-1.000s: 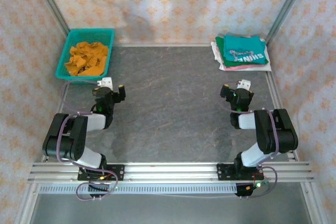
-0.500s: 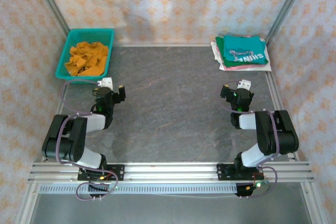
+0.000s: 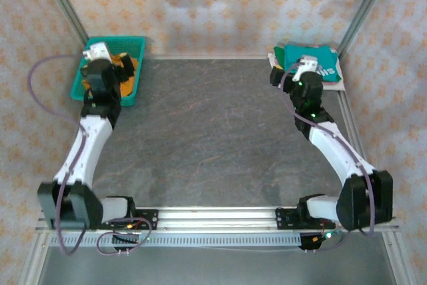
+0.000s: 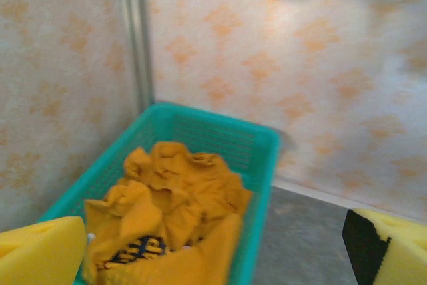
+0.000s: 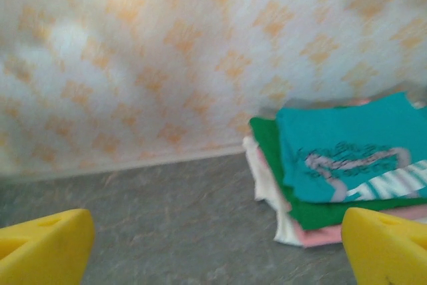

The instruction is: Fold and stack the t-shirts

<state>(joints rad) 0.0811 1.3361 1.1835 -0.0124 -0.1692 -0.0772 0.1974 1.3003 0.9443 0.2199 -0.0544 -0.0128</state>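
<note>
My left gripper goes down into the teal mesh basket point(image 4: 263, 165) to the crumpled mustard-orange t-shirt point(image 4: 167, 208) next, since the t-shirt lies below the basket's rim.
A crumpled mustard-orange t-shirt point(image 4: 173, 211) with a dark lettered print lies in the teal mesh basket point(image 4: 263, 165) at the back left, the same t-shirt point(image 3: 127, 71) partly hidden by the arm in the top view. My left gripper point(image 3: 107, 71) hangs over the basket, open, its yellow pads point(image 4: 40, 251) wide apart and empty. At the back right sits a folded stack point(image 5: 347, 171): teal shirt point(image 3: 325, 61) with white lettering on top, then green, pink and white. My right gripper point(image 3: 297, 78) stands open just left of that stack, its pads point(image 5: 43, 245) holding nothing.
Patterned walls and metal frame posts point(image 3: 63, 1) close in the grey table point(image 3: 213, 138) on three sides. The aluminium rail point(image 3: 213, 218) with both arm bases runs along the near edge.
Both arms have stretched from their tucked pose near the front toward the back: the left gripper over the basket, the right gripper beside the folded stack.
</note>
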